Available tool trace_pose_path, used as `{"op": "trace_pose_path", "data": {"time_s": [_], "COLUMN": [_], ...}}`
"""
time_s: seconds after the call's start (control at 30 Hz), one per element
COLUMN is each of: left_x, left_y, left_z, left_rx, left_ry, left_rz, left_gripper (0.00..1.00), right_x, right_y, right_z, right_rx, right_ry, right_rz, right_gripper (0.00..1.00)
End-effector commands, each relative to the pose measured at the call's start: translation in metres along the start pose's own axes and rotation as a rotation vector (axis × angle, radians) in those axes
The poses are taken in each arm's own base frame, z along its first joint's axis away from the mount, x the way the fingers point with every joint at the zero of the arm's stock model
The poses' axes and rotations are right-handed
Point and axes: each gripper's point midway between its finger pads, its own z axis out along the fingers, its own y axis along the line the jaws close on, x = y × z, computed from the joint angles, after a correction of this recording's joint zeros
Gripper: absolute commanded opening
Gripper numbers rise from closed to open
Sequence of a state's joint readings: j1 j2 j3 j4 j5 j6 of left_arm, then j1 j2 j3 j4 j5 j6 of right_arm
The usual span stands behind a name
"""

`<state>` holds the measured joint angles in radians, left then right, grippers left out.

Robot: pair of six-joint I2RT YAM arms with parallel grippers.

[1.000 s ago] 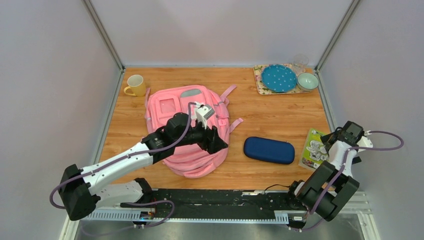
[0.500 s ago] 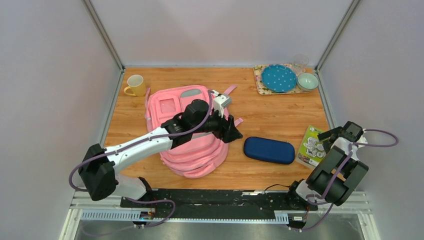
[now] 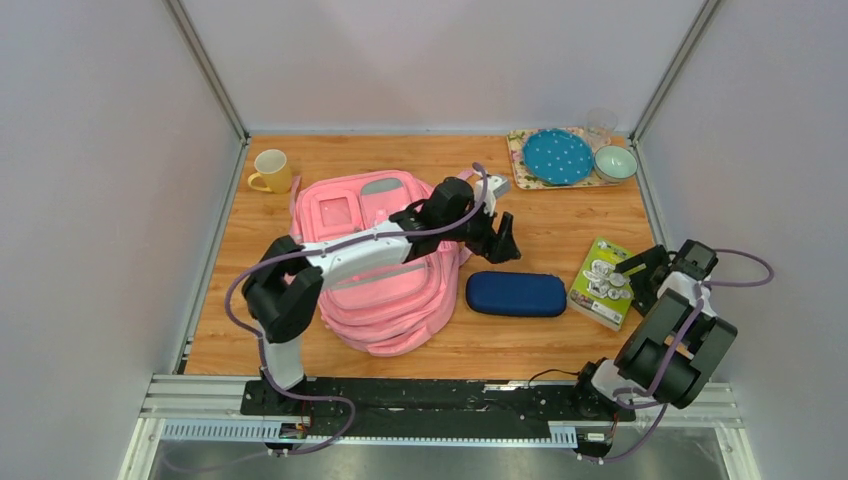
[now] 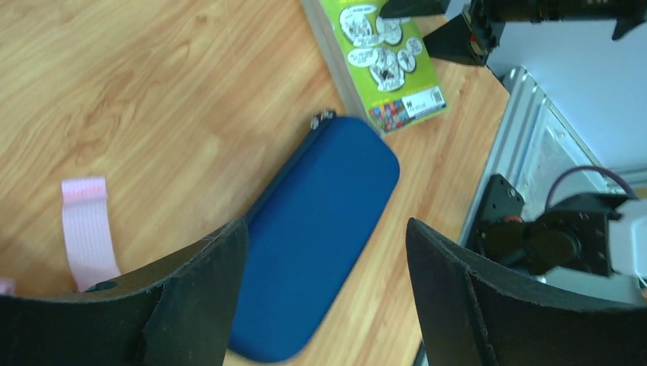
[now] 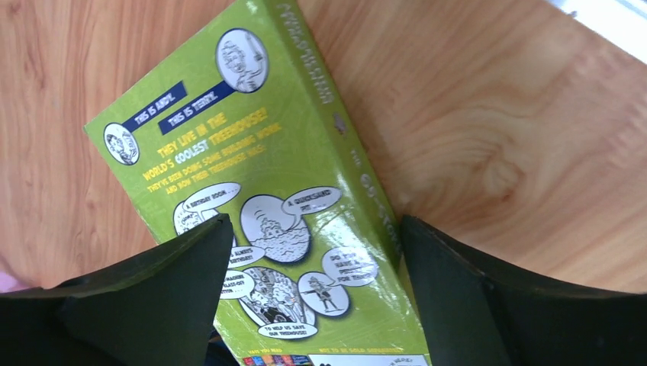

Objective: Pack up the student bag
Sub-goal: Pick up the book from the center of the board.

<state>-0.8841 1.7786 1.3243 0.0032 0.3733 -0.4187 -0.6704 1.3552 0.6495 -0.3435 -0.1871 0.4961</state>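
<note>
The left gripper moves down and across to the right in the top view next, onto the green book's page edge.
The pink student bag [image 3: 375, 270] lies flat at the table's middle left, with my left arm stretched across its top. My left gripper [image 3: 505, 237] hangs open just past the bag's right edge, above the navy pouch [image 3: 515, 294]. In the left wrist view the pouch [image 4: 320, 221] lies below my open left gripper [image 4: 326, 229], and a pink strap end [image 4: 85, 229] lies at the left. A green book [image 3: 603, 282] lies right of the pouch. My right gripper [image 5: 317, 229] is open over the book [image 5: 267, 191], one finger above its cover and one beside its spine.
A yellow mug [image 3: 270, 171] stands at the back left. A patterned tray [image 3: 517, 165] at the back right carries a blue dotted plate [image 3: 558, 156], a pale bowl [image 3: 615, 162] and a glass [image 3: 600, 125]. Grey walls close in both sides.
My left arm has swung right, off the bag, to above the pouch. My right gripper has pushed left against the book; the book and the pouch have both slid left.
</note>
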Motion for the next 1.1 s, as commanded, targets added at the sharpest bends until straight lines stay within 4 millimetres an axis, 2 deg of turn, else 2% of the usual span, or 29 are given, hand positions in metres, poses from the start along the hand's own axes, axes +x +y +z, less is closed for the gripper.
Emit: {"op": "trace_pose_path", "data": {"time_s": [0.0, 0.03, 0.07, 0.1, 0.13, 0.17, 0.2, 0.23, 0.27, 0.33, 0.37, 0.43, 0.47, 0.57, 0.67, 0.77, 0.93, 1.07], "left_x": [-0.024, -0.038, -0.028, -0.028, -0.046, -0.031, -0.03, -0.047, -0.03, -0.038, -0.024, -0.022, -0.01, 0.008, 0.019, 0.02, 0.009, 0.02], "left_y": [0.002, -0.002, 0.006, 0.007, -0.002, 0.01, 0.011, 0.002, 0.012, 0.009, 0.018, 0.022, 0.03, 0.036, 0.033, 0.024, 0.003, -0.004], "left_z": [0.031, 0.035, 0.05, 0.058, 0.063, 0.082, 0.091, 0.096, 0.114, 0.126, 0.138, 0.147, 0.155, 0.168, 0.177, 0.182, 0.19, 0.204], "left_rx": [0.068, 0.104, 0.113, 0.131, 0.172, 0.17, 0.182, 0.231, 0.23, 0.266, 0.254, 0.259, 0.248, 0.245, 0.267, 0.285, 0.337, 0.368], "left_ry": [-0.02, -0.037, -0.006, -0.001, -0.02, 0.019, 0.032, 0.013, 0.052, 0.032, 0.054, 0.054, 0.073, 0.093, 0.1, 0.084, 0.032, 0.051], "left_rz": [-0.009, -0.011, -0.05, -0.061, -0.055, -0.095, -0.116, -0.115, -0.178, -0.202, -0.256, -0.286, -0.329, -0.388, -0.428, -0.435, -0.444, -0.493], "left_gripper": [0.83, 0.83, 0.83, 0.83, 0.83, 0.83, 0.83, 0.83, 0.83, 0.83, 0.83, 0.83, 0.83, 0.83, 0.83, 0.83, 0.83, 0.83], "right_x": [0.023, 0.026, 0.03, 0.036, 0.039, 0.04, 0.042, 0.043, 0.043, 0.042, 0.042, 0.041, 0.043, 0.042, 0.042, 0.043, 0.051, 0.053], "right_y": [0.029, 0.032, 0.035, 0.039, 0.043, 0.045, 0.049, 0.049, 0.049, 0.049, 0.048, 0.049, 0.05, 0.051, 0.053, 0.053, 0.054, 0.058], "right_z": [0.007, 0.009, 0.01, 0.013, 0.014, 0.015, 0.015, 0.017, 0.017, 0.018, 0.019, 0.019, 0.019, 0.019, 0.017, 0.016, 0.015, 0.013], "right_rx": [-0.136, -0.139, -0.148, -0.159, -0.169, -0.167, -0.167, -0.162, -0.158, -0.152, -0.147, -0.156, -0.163, -0.167, -0.174, -0.18, -0.2, -0.221], "right_ry": [0.149, 0.163, 0.179, 0.198, 0.21, 0.211, 0.215, 0.216, 0.218, 0.217, 0.219, 0.219, 0.226, 0.224, 0.225, 0.226, 0.248, 0.261], "right_rz": [-0.021, -0.034, -0.048, -0.064, -0.072, -0.084, -0.103, -0.106, -0.108, -0.112, -0.113, -0.109, -0.111, -0.113, -0.115, -0.116, -0.112, -0.105], "right_gripper": [0.87, 0.87, 0.87, 0.87, 0.87, 0.86, 0.86, 0.86, 0.86, 0.87, 0.87, 0.86, 0.87, 0.87, 0.86, 0.86, 0.86, 0.86]}}
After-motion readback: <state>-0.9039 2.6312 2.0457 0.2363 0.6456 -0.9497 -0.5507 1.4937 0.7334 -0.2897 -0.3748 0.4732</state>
